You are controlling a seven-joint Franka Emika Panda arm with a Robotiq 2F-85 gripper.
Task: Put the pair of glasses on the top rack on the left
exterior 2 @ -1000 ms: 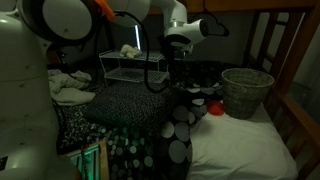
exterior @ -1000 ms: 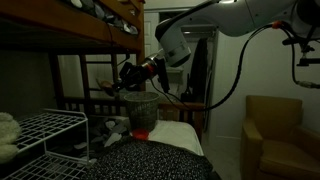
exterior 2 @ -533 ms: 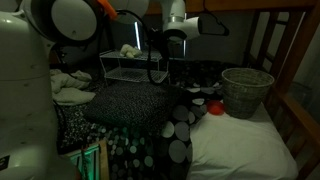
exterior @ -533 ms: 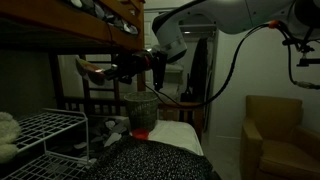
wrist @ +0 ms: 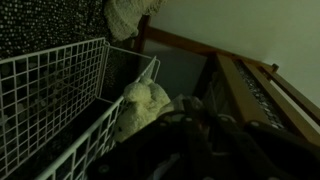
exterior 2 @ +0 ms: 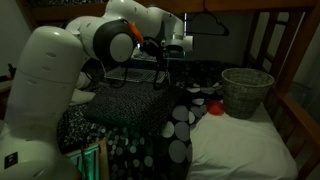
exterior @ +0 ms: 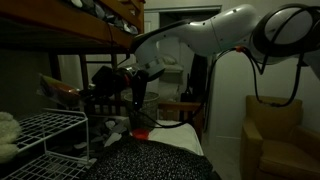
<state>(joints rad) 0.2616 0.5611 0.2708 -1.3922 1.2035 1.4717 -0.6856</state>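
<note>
My gripper will next move outward and down over the white rack's top shelf (exterior: 48, 123) to release the pair of glasses there, as they still hang above the rack's wires.
The scene is dim. In an exterior view my gripper (exterior: 82, 90) reaches left and is shut on a pair of glasses with a reddish look, sticking out of the jaws. It holds the glasses in the air above and behind the white wire rack (exterior: 40, 128), clear of the top tier. In the wrist view the rack (wrist: 50, 100) fills the left side and my dark fingers (wrist: 195, 140) fill the bottom; the glasses are hard to make out there. In the opposite exterior view the rack and the gripper show beyond my arm.
A pale plush toy lies beside the rack (wrist: 140, 105) and shows at the frame edge (exterior: 8, 135). The mesh bin (exterior 2: 245, 90) stands on the bed, with a red object (exterior 2: 215, 108) next to it. A dark wooden bunk (exterior: 70, 25) hangs overhead. An armchair (exterior: 272, 130) stands far right.
My arm has swung left from above the mesh bin toward the wire rack, carrying the pair of glasses.
</note>
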